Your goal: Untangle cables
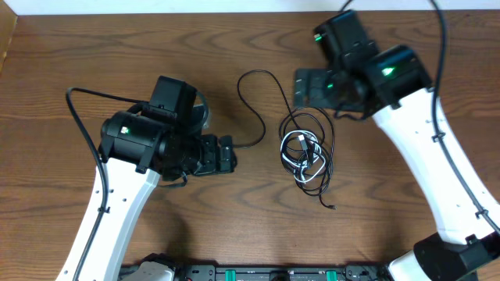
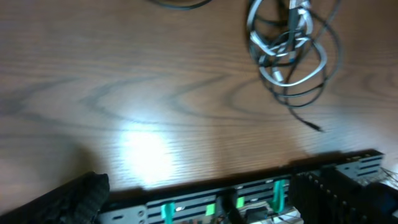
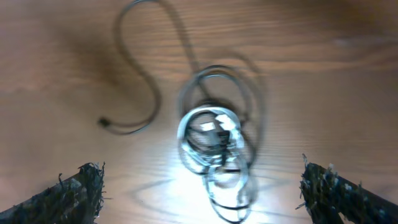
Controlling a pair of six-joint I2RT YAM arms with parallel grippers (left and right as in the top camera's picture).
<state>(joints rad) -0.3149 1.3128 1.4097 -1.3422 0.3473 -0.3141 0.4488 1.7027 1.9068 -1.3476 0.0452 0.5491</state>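
Note:
Next I will lower my left gripper across the table, turning onto the loop, since the white cord bows out in a loop at the tangle's near part (image 1: 314, 178) (image 2: 303, 81).
The cables lie in one tangle (image 1: 306, 153) on the wooden table, right of centre. A white cord (image 1: 301, 150) is coiled inside loops of black cord. One black cord (image 1: 254, 94) snakes out to the left, and its plug end lies next to my left gripper (image 1: 225, 154). Another black end (image 1: 332, 207) trails toward the front. My left gripper (image 2: 205, 180) is open and holds nothing; the tangle (image 2: 287, 46) lies a short way to the right of it. My right gripper (image 1: 312, 86) hovers behind the tangle, open. Its fingers (image 3: 78, 190) stand wide apart over the coil (image 3: 214, 140), with nothing gripped.
A black metal rail with green clips (image 1: 258, 273) runs along the table's front edge between the arm bases and fills the bottom of the left wrist view (image 2: 236, 199). A thick black wire (image 1: 78, 117) arcs beside the left arm. The table's back edge runs along the top.

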